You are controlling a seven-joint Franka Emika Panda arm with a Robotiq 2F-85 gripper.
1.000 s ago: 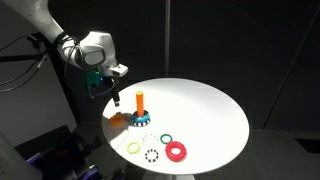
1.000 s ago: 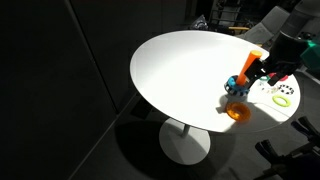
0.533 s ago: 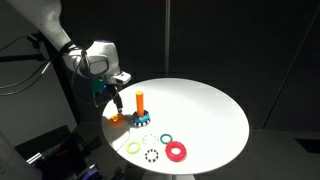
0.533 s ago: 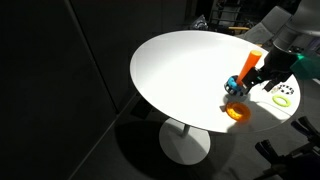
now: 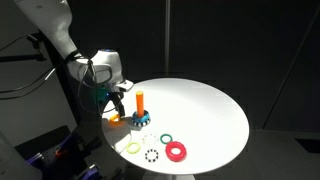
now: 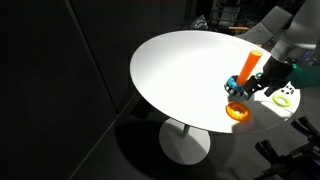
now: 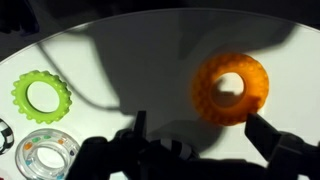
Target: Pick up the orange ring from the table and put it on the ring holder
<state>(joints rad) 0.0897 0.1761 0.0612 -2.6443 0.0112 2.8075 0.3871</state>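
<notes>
Next, my gripper moves down to the orange ring's rim beside the ring holder, because the ring lies flat below my spread fingers.
The orange ring (image 7: 231,87) lies flat on the white table, seen from above in the wrist view. It also shows in both exterior views (image 5: 115,118) (image 6: 238,111) near the table's edge. My gripper (image 7: 200,128) is open and hovers just above the ring, its dark fingers spread either side of the ring's near rim. In exterior view 2 the gripper (image 5: 113,103) (image 6: 258,87) hangs up and to the right of the ring. The ring holder (image 5: 140,104) (image 6: 246,72), an upright orange peg on a blue-teal base, stands right beside the ring.
A yellow-green toothed ring (image 7: 41,96) (image 5: 133,146) and a clear ring (image 7: 48,157) lie close by. A green ring (image 5: 166,138), a red ring (image 5: 177,151) and a dotted ring (image 5: 151,154) lie toward the table's edge (image 5: 200,167).
The arm has come down and shifted toward the orange ring; the gripper now sits lower, just over it. The ring and holder have not moved.
</notes>
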